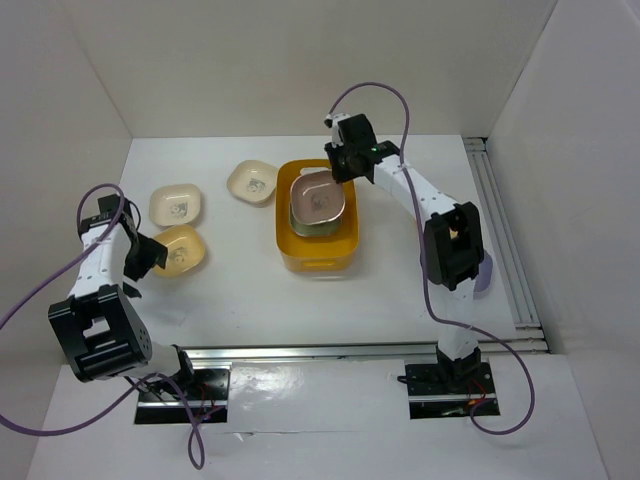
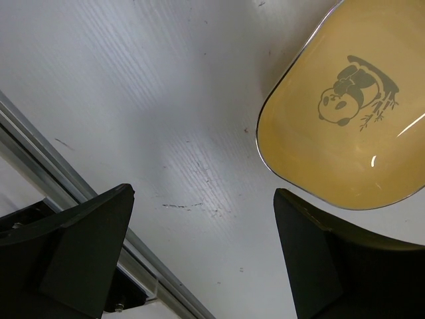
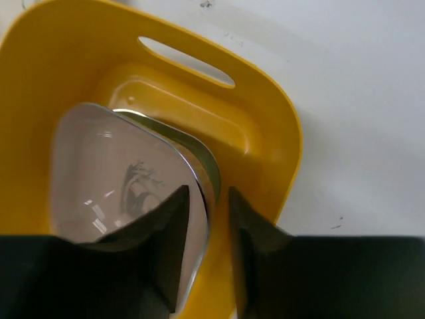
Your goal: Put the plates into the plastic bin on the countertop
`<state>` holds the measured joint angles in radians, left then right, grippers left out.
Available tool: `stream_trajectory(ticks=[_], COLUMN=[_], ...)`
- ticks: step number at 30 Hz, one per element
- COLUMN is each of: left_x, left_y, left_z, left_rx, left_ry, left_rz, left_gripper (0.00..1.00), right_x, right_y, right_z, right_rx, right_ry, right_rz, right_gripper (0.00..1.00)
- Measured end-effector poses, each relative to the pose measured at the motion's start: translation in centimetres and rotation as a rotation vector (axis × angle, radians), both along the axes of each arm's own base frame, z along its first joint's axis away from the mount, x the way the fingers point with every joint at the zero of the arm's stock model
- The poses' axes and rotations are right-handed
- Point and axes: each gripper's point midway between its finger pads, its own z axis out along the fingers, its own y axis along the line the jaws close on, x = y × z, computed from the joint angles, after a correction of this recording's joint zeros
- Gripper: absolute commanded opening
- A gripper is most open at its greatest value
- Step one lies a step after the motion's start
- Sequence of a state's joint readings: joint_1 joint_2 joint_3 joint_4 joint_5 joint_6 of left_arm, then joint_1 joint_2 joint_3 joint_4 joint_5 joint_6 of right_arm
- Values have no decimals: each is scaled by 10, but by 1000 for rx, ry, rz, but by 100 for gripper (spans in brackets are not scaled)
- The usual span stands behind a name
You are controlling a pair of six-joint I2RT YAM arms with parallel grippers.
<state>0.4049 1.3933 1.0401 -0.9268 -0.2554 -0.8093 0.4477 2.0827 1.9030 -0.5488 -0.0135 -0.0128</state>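
The open fingers of my left gripper are still above bare table, so next I will lower my left gripper toward the right in its wrist view, onto the yellow-orange plate's near rim (image 1: 158, 270) (image 2: 261, 123).
The yellow-orange plastic bin (image 1: 318, 258) stands at the centre of the countertop (image 1: 250, 300). My right gripper (image 1: 340, 165) is over its far end, shut on the rim of a lavender plate (image 1: 318, 200) that tilts over other plates stacked inside. In the right wrist view the gripper (image 3: 209, 191) straddles that plate (image 3: 113, 173) inside the bin (image 3: 279, 119). My left gripper (image 1: 150, 255) is open and empty beside a yellow-orange plate (image 1: 182, 250). The left wrist view shows this gripper (image 2: 202, 193) above bare table, with the plate (image 2: 345, 126) at its right. A cream plate (image 1: 177, 205) and a beige plate (image 1: 252, 182) lie left of the bin.
White walls close in the table at the back and on both sides. A metal rail (image 1: 505, 240) runs along the right side. Another rail (image 1: 330, 350) crosses the near edge; it also shows in the left wrist view (image 2: 66, 193).
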Motion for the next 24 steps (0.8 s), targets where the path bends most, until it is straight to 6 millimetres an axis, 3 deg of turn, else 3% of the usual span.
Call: stream_trajectory(ticks=[1,4,5,10,15,17,19,22,24], left_x=[0,1,2,2,5,7,10,16,18], left_y=[1,2,2,1,3,5,7,8,11], left_z=[0,-1,-1,-9,-17,-19,-22,-30,-38], left_rx=[-1,-10,-13,-34,-66,-70,-74,-95,-113], left_ry=[-3,-12,-13,-8,-15,-15,-9,4,13], left_rz=[3,10,10,-7,9,8,-1,-1,9], left_gripper=[100,100,100,100,100,100,100,100,100], right_x=[-1,-7,-11,-39,-100,-125,-138,-140,-140], right_y=[2,8,13,59,114,122,122,113,107], right_z=[-3,-12,-15,-10,25,47,71,100,106], right_rx=[-1,-17,-20,-33,2,29,63,102,112], right_ry=[5,16,21,4,-55,-87,-128,-195,-214], right_rz=[-1,12,18,97,242,285,303,290,281], right_gripper=[80,89,100,100,100,100,100,100,100])
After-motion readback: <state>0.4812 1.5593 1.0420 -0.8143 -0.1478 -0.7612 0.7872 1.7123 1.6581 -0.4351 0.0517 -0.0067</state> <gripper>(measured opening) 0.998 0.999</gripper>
